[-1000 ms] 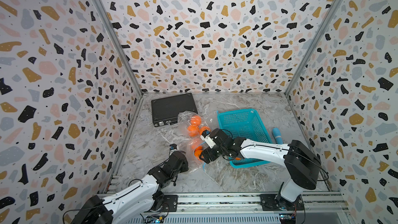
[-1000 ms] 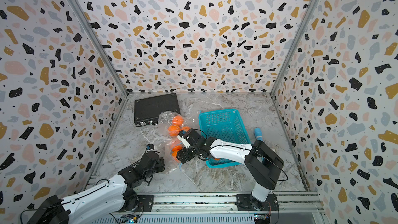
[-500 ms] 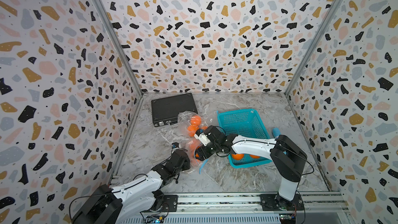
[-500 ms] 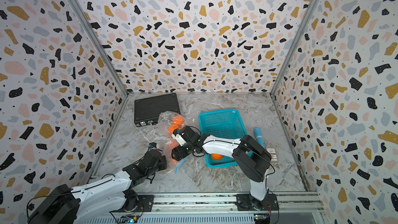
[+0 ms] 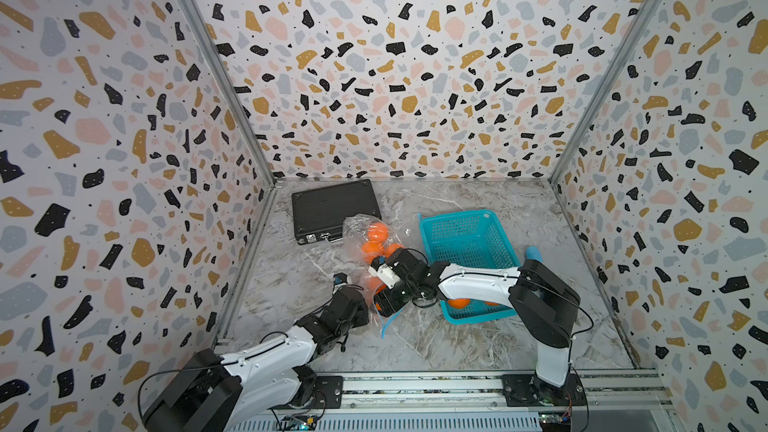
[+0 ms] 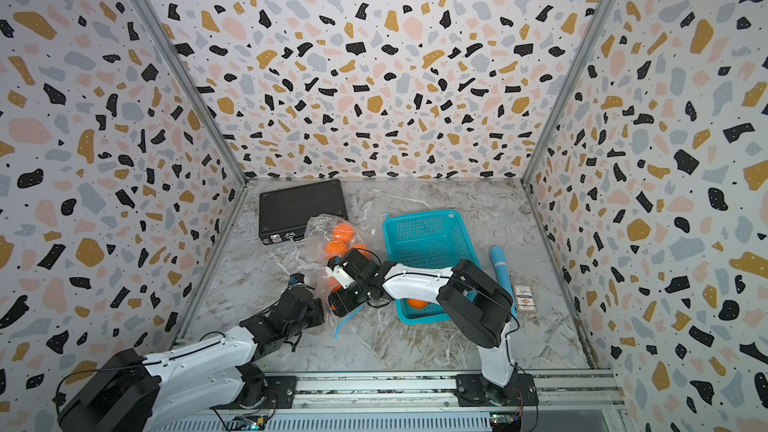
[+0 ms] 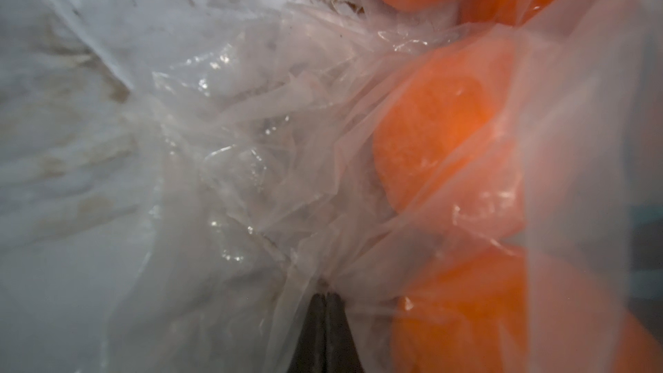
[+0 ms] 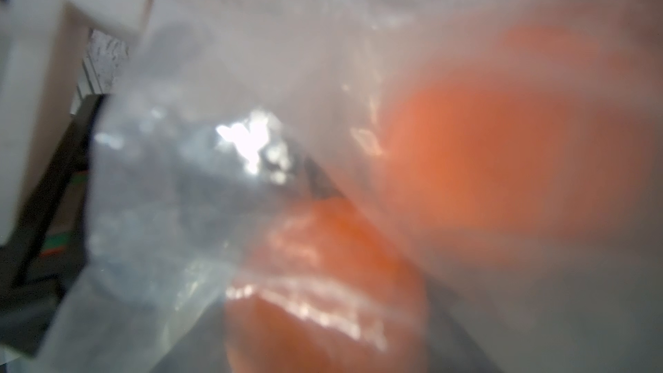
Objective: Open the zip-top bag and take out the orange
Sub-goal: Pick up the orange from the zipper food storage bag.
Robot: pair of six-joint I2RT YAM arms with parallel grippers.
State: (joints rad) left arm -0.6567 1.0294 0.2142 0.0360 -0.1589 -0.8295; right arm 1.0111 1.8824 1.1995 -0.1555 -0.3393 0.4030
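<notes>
I will lift my right gripper from the bag (image 5: 357,224), lower it over the bare bottom of the basket beyond the oranges and let go of the orange, because oranges fill the near end of the basket.
A clear zip-top bag (image 5: 357,224) (image 6: 320,222) lies crumpled left of the basket, with several oranges (image 5: 376,230) inside. Its blue zip strip (image 5: 388,322) trails toward the front. My left gripper (image 5: 360,310) (image 7: 325,294) is shut on a fold of bag film, and oranges (image 7: 441,145) show through the plastic beside it. My right gripper (image 5: 384,305) (image 8: 323,317) reaches into the bag's mouth. An orange (image 8: 323,281) sits between its dark fingers (image 8: 448,335). Blur and film hide whether the pads press on it.
A teal basket (image 5: 457,216) stands right of the bag and holds oranges (image 5: 457,303) at its near end, under my right arm. Behind the bag lies a black case (image 5: 334,207). A blue cylinder (image 6: 500,272) and a small card (image 6: 524,297) lie right of the basket.
My right arm's elbow has swung left and its gripper has pushed nearer and leftward into the bag mouth, close to the left gripper. The left gripper has kept its hold.
</notes>
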